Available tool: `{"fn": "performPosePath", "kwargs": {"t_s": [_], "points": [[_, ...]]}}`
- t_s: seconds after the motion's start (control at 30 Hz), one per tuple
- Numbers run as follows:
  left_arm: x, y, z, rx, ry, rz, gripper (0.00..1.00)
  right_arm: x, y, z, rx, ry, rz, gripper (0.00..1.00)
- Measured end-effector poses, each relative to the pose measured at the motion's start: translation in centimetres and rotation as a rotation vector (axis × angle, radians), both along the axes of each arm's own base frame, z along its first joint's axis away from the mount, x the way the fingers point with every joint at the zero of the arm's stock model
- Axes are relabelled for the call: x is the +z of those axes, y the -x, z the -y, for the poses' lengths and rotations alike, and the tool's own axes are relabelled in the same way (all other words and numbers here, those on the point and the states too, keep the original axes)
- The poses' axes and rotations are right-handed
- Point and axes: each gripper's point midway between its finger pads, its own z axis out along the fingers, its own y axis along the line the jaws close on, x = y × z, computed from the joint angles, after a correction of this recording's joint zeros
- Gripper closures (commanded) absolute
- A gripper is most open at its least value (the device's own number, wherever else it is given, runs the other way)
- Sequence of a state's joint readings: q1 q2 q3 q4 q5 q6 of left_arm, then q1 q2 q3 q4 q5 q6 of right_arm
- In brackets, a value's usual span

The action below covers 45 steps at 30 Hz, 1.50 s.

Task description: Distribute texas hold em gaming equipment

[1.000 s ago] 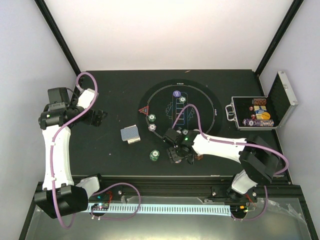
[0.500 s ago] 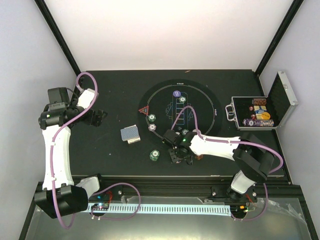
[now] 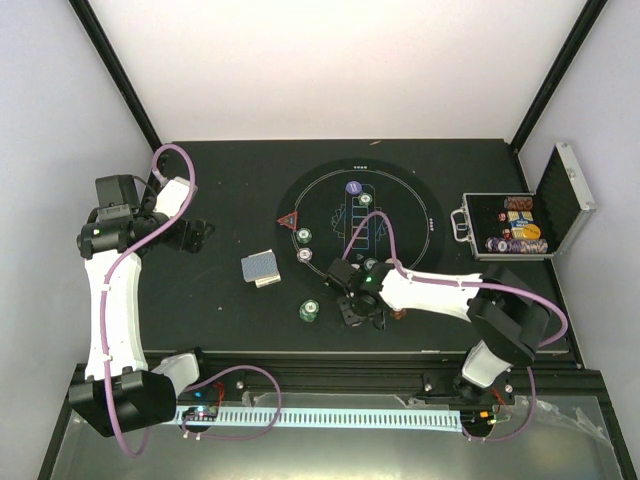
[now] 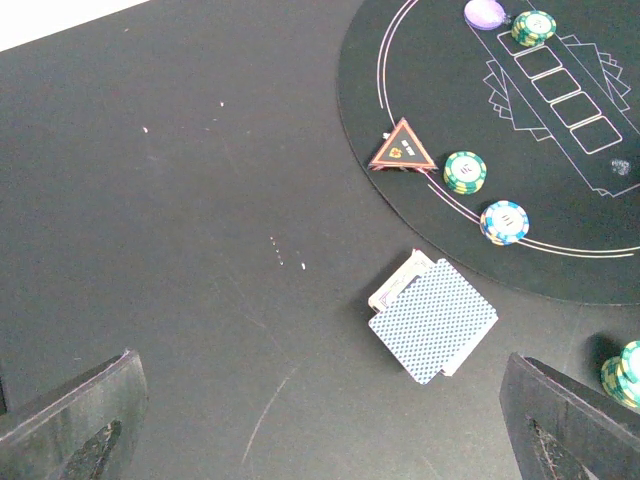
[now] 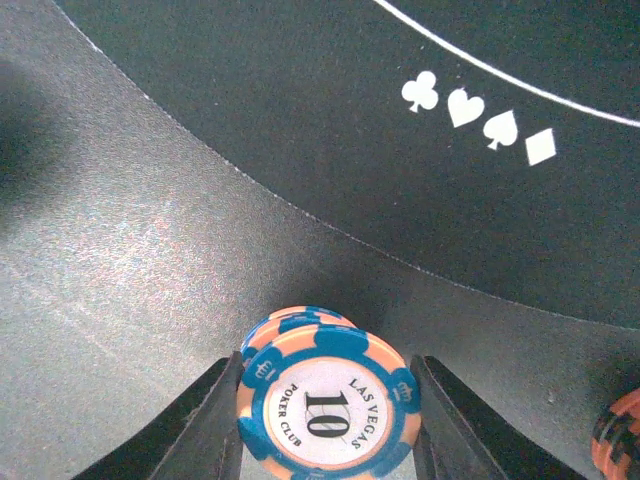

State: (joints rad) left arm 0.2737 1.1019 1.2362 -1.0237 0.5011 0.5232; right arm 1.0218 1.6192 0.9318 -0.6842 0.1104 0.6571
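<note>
The robot's right gripper will next lift the orange-and-blue chip, carry it outward, then lower it and release it on bare mat beside the far green chip.
In the right wrist view my right gripper (image 5: 328,420) has both fingers against the edges of a short stack of orange-and-blue "10" poker chips (image 5: 330,405). The stack stands on the table just outside the black mat (image 5: 350,100). From above, this gripper (image 3: 360,310) covers those chips. My left gripper (image 3: 195,235) hangs open far left, nothing between its fingers (image 4: 70,420). The blue-backed card deck (image 3: 262,268) (image 4: 432,318) lies left of the mat. A red triangle marker (image 3: 289,220), green chips (image 3: 303,236), a white chip stack (image 3: 305,256) and a purple button (image 3: 353,187) sit on the mat.
Another green chip stack (image 3: 309,311) stands left of the right gripper, and a brown-red chip (image 3: 397,314) (image 5: 620,440) lies just to its right. The open silver case (image 3: 565,200) with chips stands at the right edge. Black frame rails border the table.
The right gripper's jaws have narrowed onto the orange-and-blue chip stack, and the arm lowered slightly. The left arm has not moved.
</note>
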Motion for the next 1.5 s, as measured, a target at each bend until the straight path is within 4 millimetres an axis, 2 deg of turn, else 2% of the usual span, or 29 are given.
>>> {"fn": "performPosePath", "kwargs": {"t_s": [0.27,0.47,0.6,0.77,0.83,0.97,1.1,1.3,1.43,1.5], "points": [[0.0,0.0,0.0,0.000,0.000,0.000,0.01,3.1,-0.9,-0.9,0.001,-0.033,0.044,0.67],[0.0,0.0,0.0,0.000,0.000,0.000,0.01,6.8,-3.5,-2.0,-0.004,-0.063,0.112,0.67],[0.0,0.0,0.0,0.000,0.000,0.000,0.01,9.1,-7.6,-0.7,-0.062,-0.070,0.163,0.68],[0.0,0.0,0.0,0.000,0.000,0.000,0.01,11.3,-16.5,2.9,-0.203,-0.049,0.236,0.68],[0.0,0.0,0.0,0.000,0.000,0.000,0.01,11.4,-19.8,4.1,-0.245,-0.034,0.255,0.67],[-0.1,0.0,0.0,0.000,0.001,-0.002,0.01,10.5,-26.7,6.1,-0.311,-0.002,0.276,0.67],[-0.5,-0.3,-0.1,-0.001,0.006,-0.019,0.01,8.2,-31.4,7.4,-0.351,0.014,0.264,0.67],[-1.1,-0.6,-0.1,-0.005,0.018,-0.040,0.01,3.8,-35.8,8.5,-0.386,0.017,0.221,0.67],[-1.1,-0.7,0.0,-0.006,0.020,-0.041,0.01,0.8,-37.2,9.1,-0.402,0.022,0.187,0.66],[-1.1,-0.7,0.0,-0.007,0.020,-0.041,0.01,-0.4,-37.5,9.4,-0.409,0.024,0.169,0.62]]}}
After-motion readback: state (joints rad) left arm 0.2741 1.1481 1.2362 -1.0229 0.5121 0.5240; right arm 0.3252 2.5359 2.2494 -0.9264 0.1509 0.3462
